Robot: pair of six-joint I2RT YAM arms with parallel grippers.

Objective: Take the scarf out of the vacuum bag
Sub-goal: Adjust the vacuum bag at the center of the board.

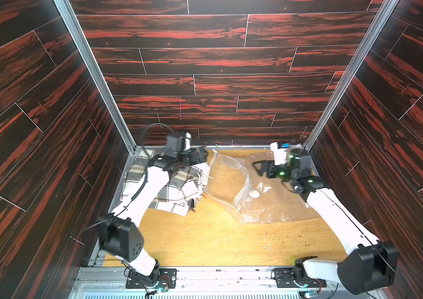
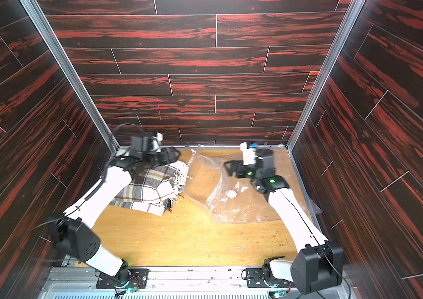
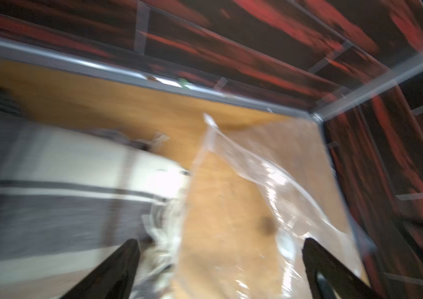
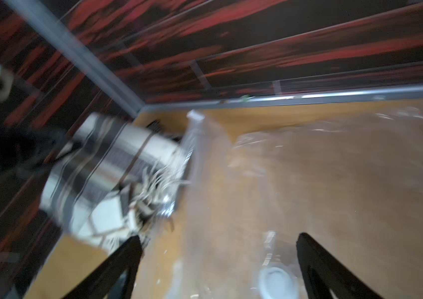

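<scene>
My left gripper has the bag's zip-seal edge [image 1: 246, 175] [image 3: 270, 191] below it, toward the white valve, so it will move past the scarf's fringe and down onto that edge.
The plaid grey, white and brown scarf [image 1: 179, 189] [image 2: 148, 189] lies crumpled at the table's back left, partly under my left arm. Its fringe reaches the open mouth edge of the vacuum bag [image 1: 257, 207] [image 2: 233, 209]. The clear, crinkly bag lies flat to the right, its round white valve [image 1: 254, 193] [image 4: 277, 284] facing up. My left gripper [image 1: 201, 155] [image 3: 219, 246] hovers open over the scarf's far edge, holding nothing. My right gripper [image 1: 255, 167] [image 4: 218, 243] is open above the bag, its jaws wide apart with nothing between them.
The wooden table [image 1: 205, 240] is boxed in by dark red-streaked walls on three sides, with a metal rail [image 1: 231, 147] along the back. Small crumbs and fibres dot the front of the table. Both arm bases stand at the front edge.
</scene>
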